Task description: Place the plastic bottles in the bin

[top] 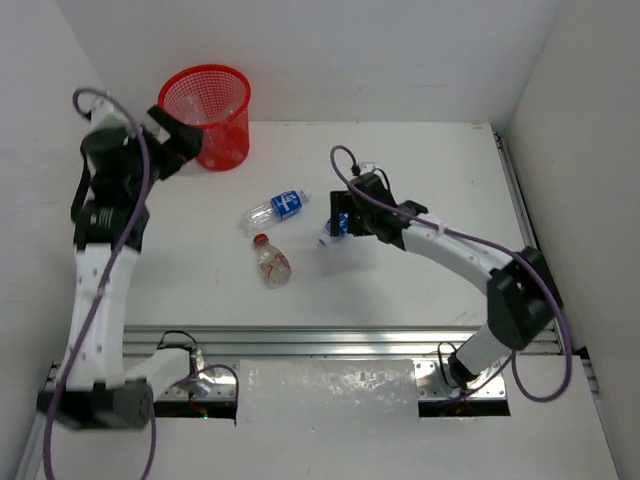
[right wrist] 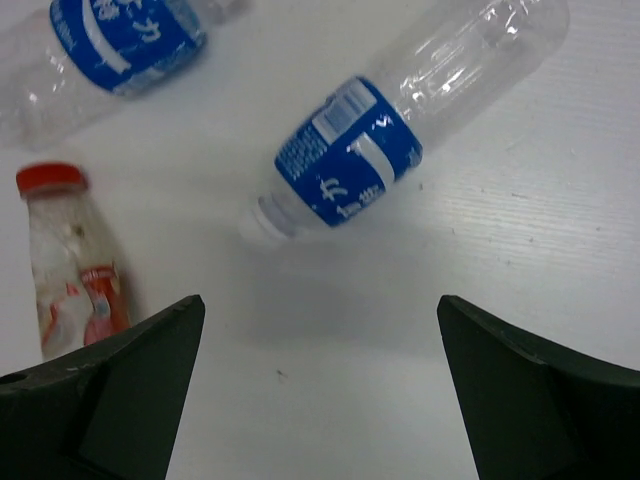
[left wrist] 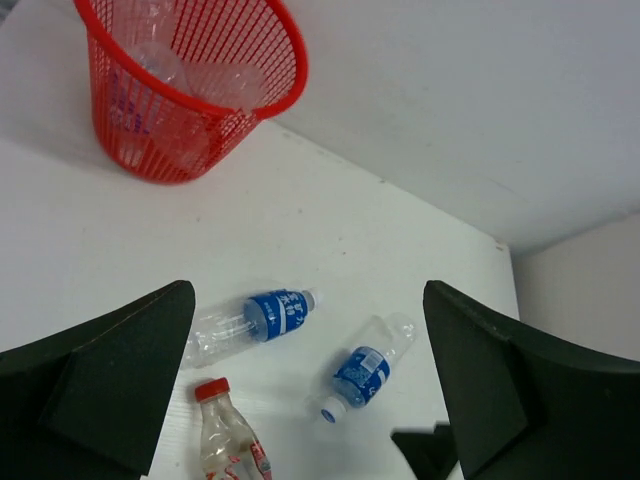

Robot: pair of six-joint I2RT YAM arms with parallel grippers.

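Observation:
My right gripper will next go down with its fingers open onto the blue label of the second blue-labelled bottle, because that bottle is beneath it, clear of the others.
The red mesh bin stands at the back left, and clear bottles show inside it through the mesh. Three plastic bottles lie on the table: one blue-labelled, a second blue-labelled, and a red-capped one. My left gripper hangs open and empty beside the bin's near-left side, high above the table. My right gripper is open just over the second blue-labelled bottle, whose cap points toward the fingers. Its jaws hold nothing; the red-capped bottle lies to their left.
White walls close the table at the back and on both sides. A metal rail runs along the near edge, with a crinkled white sheet in front of it. Purple cables loop off both arms.

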